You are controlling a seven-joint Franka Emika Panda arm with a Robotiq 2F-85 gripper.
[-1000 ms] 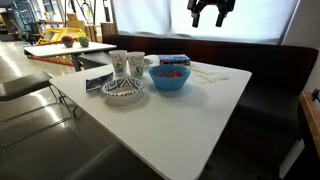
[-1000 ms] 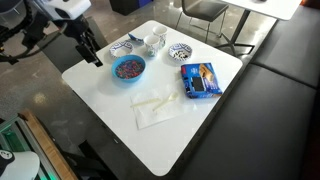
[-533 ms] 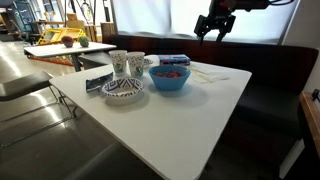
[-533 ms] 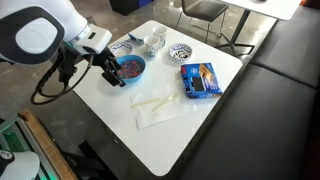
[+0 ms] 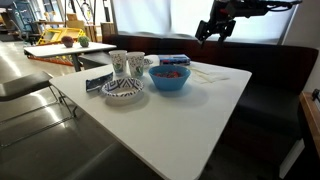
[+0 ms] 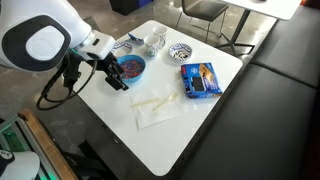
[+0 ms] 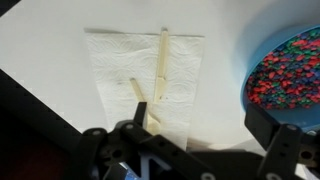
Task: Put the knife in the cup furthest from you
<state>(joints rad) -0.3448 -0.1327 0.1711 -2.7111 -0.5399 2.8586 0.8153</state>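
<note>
I need to move my gripper away from the blue bowl and down to the pale knife (image 7: 162, 67) on the napkin.
A pale knife (image 7: 163, 62) lies on a white napkin (image 7: 115, 60) with a shorter pale utensil (image 7: 138, 98) beside it; both exterior views show the napkin (image 6: 160, 110) (image 5: 207, 72). Two patterned cups (image 5: 118, 64) (image 5: 137, 66) stand side by side at the far side of the table from the napkin; they show in both exterior views (image 6: 155, 43). My gripper (image 7: 205, 128) is open and empty. It hangs above the table between the napkin and the blue bowl, as one exterior view shows.
A blue bowl of coloured sweets (image 6: 128, 68) (image 5: 170, 78) (image 7: 290, 70) sits right beside the gripper. A patterned bowl (image 5: 122, 91) and a blue box (image 6: 200, 80) also lie on the white table (image 6: 190, 130). A dark bench (image 6: 280, 100) borders the table.
The arm has swung in over the table from its edge to beside the blue bowl. The gripper stays open. Nothing on the table moved.
</note>
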